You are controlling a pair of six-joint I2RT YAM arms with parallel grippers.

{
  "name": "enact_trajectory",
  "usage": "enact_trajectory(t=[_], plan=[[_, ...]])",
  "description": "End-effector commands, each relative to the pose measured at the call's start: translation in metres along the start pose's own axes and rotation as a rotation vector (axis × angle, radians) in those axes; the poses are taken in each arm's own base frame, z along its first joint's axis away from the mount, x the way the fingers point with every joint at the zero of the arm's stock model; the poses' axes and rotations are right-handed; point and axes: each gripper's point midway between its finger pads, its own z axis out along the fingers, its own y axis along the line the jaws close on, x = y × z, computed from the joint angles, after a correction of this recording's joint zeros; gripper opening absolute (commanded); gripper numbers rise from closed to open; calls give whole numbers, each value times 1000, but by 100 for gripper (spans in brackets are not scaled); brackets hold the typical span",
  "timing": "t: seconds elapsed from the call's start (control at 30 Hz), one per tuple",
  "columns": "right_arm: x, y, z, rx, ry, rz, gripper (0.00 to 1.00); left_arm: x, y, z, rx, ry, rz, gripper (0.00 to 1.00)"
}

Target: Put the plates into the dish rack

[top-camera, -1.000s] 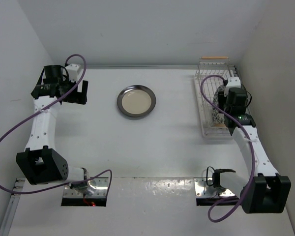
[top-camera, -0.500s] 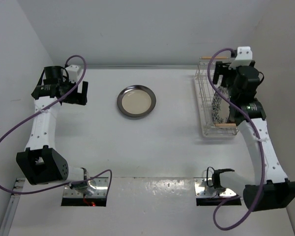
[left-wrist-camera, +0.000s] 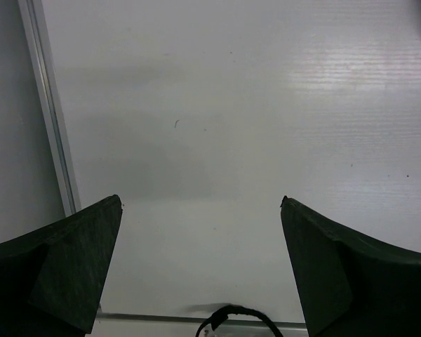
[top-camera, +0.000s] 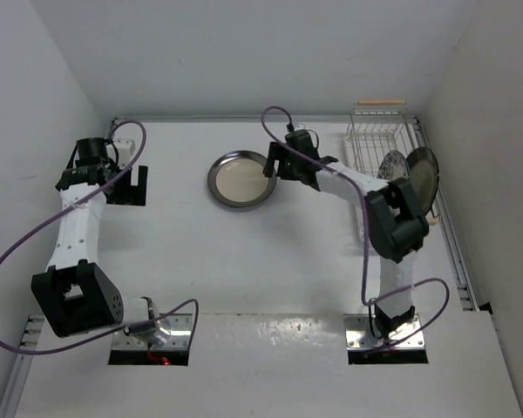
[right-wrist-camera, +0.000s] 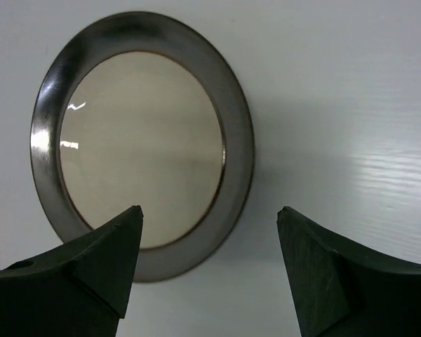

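Note:
The cream-centred plate's rim on the rack side is nearest to my right gripper's open fingers. My right gripper should tilt as it goes down onto that rim next, and then close.
A dark-rimmed, cream-centred plate lies flat on the white table, left of centre. My right gripper hovers open at that plate's right rim, with nothing between its fingers. The dish rack stands at the back right. In it two plates stand on edge: a white-and-blue floral plate and a dark plate. Far to the left my left gripper is open over bare table, holding nothing.
A metal rail runs along the table's left edge, close to the left gripper. White walls close in the left, back and right sides. The right arm's elbow stands just in front of the rack.
The right arm has swung left from the dish rack to the plate on the table, its jaws widening after leaving the rack. The left arm has hardly moved.

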Motion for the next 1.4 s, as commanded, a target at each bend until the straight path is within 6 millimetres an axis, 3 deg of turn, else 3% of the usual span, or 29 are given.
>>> enact_trajectory(t=[0.0,0.17,0.3,0.37,0.4,0.47,0.53,0.57,0.6,0.63,0.67,0.7,0.73,0.8,0.83,0.9,0.93,0.97,1.0,1.07,1.13,1.17,1.2,1.23,1.3,1.33,1.37], plan=[[-29,29,21,-38,-76,192,75,-3,12,-10,-43,-41,-19,100],[22,-3,59,99,-10,325,72,6,24,-14,-70,-37,-43,100],[51,-8,79,65,27,409,70,9,29,-11,-70,-25,-61,100],[53,-2,83,-8,20,459,69,9,31,-6,-60,-13,-71,100],[63,-7,88,-2,29,466,63,8,28,-6,-46,-18,-71,100],[61,-4,91,-25,12,474,53,7,31,-4,-43,-17,-81,100],[69,-8,97,-21,23,478,37,9,33,-2,-46,-7,-98,100],[72,-10,98,-19,30,488,28,11,33,1,-43,3,-100,100],[80,-13,98,-18,38,502,10,7,34,-1,-45,-6,-98,100],[79,-13,98,-33,27,517,3,7,34,-1,-45,-6,-98,100],[70,-8,95,-65,-5,520,0,8,34,2,-43,3,-100,100],[76,-10,93,-71,-5,486,0,8,34,2,-43,3,-100,100],[59,0,83,-118,-49,462,0,9,37,2,-48,3,-107,100],[49,13,73,-182,-60,334,0,9,36,2,-39,1,-107,100],[19,30,54,-242,-118,298,0,9,36,2,-39,1,-107,100],[7,41,37,-298,-151,192,0,10,36,4,-36,9,-108,100],[-26,52,4,-348,-243,166,0,6,37,2,-40,-2,-106,100],[-37,53,-8,-356,-279,128,0,7,37,5,-37,6,-108,100],[-61,61,-33,-381,-343,94,0,7,37,5,-37,6,-108,100],[-100,60,-79,-389,-434,48,0,3,37,3,-32,-7,-106,100],[-115,47,-98,-348,-467,-8,0,-2,33,4,-20,-20,-96,100],[-133,49,-130,-347,-520,-39,0,-2,33,4,-20,-21,-96,100],[-138,44,-139,-326,-540,-63,0,-6,30,3,-16,-30,-85,100],[-153,42,-169,-316,-593,-71,0,-5,30,5,-13,-22,-86,100],[-160,28,-184,-261,-617,-111,0,-13,23,5,4,-44,-66,100],[-172,17,-210,-216,-662,-108,0,-13,21,8,17,-38,-67,100],[-177,13,-219,-197,-683,-116,0,-13,21,8,17,-38,-67,100]])
